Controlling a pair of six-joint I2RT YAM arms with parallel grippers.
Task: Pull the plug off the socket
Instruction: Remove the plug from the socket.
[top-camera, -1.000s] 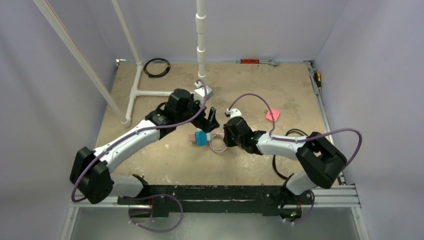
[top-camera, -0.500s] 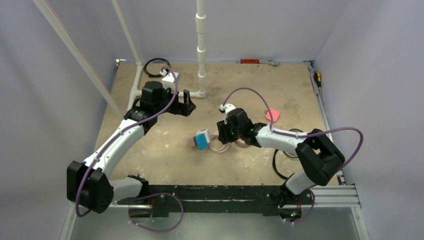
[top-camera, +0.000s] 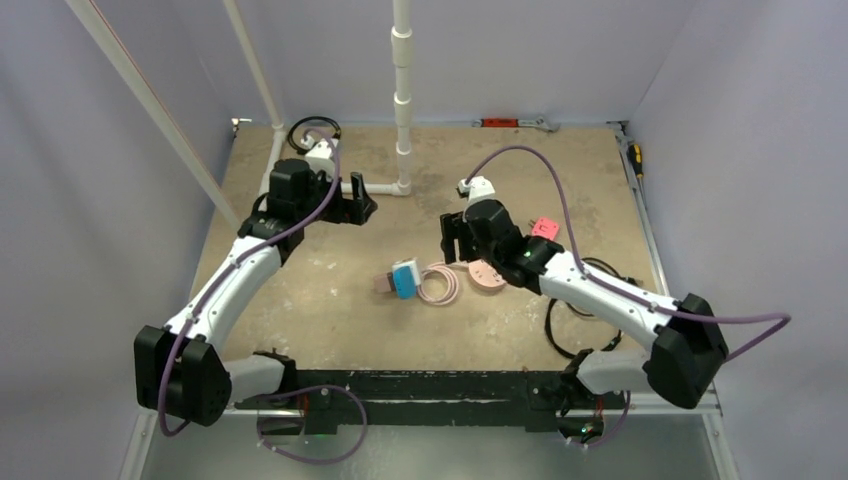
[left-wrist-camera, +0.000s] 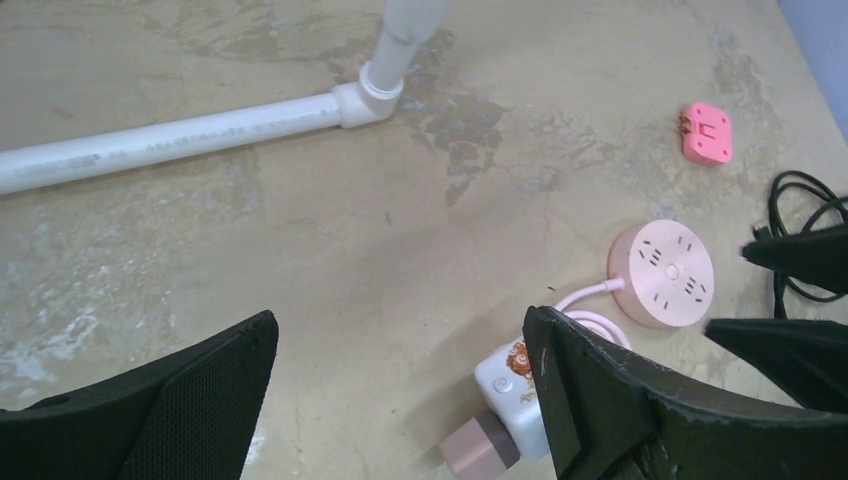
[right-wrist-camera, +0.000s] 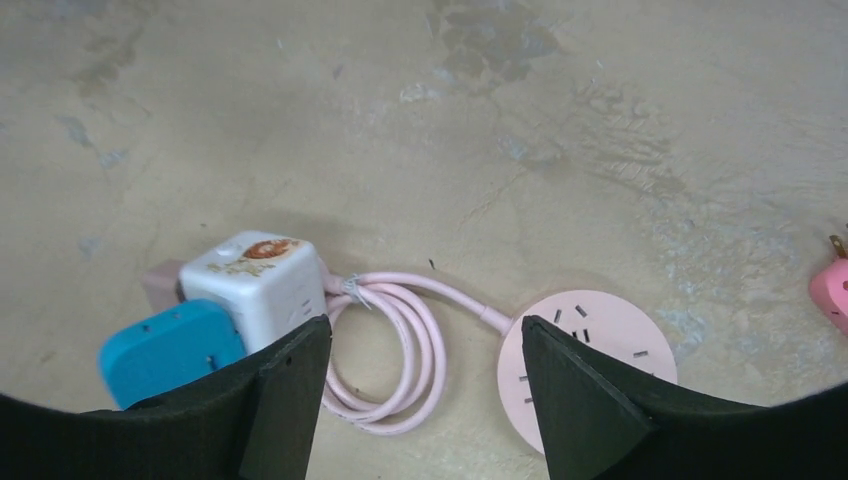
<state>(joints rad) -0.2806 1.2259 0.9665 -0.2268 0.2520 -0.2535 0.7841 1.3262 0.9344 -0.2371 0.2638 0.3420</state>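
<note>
The right gripper moves past the coil, back and down onto the blue plug (top-camera: 404, 282) (right-wrist-camera: 171, 352) next, which sticks out of the cube's near side.
A white cube socket (top-camera: 407, 268) lies mid-table with a blue plug (top-camera: 403, 283) and a mauve plug (left-wrist-camera: 480, 447) seated in its sides. A coiled pink cable (right-wrist-camera: 390, 350) joins the cube (right-wrist-camera: 262, 280) to a round pink socket (top-camera: 487, 275), whose slots are empty. A loose pink plug (top-camera: 543, 228) lies on the table to the right. My right gripper (right-wrist-camera: 425, 330) hovers open above the coil with nothing between its fingers. My left gripper (left-wrist-camera: 400, 330) is open and empty, up and to the far left of the cube (left-wrist-camera: 515, 385).
A white pipe frame (top-camera: 340, 186) lies along the far left, with an upright pipe (top-camera: 402, 90) behind. A black cable coil (top-camera: 313, 133) sits at the back, more black cable (top-camera: 565, 330) at the right edge, tools (top-camera: 515, 123) along the back wall.
My right gripper has opened and lifted up, uncovering the round pink socket. My left arm has swung away from the cube to the far left.
</note>
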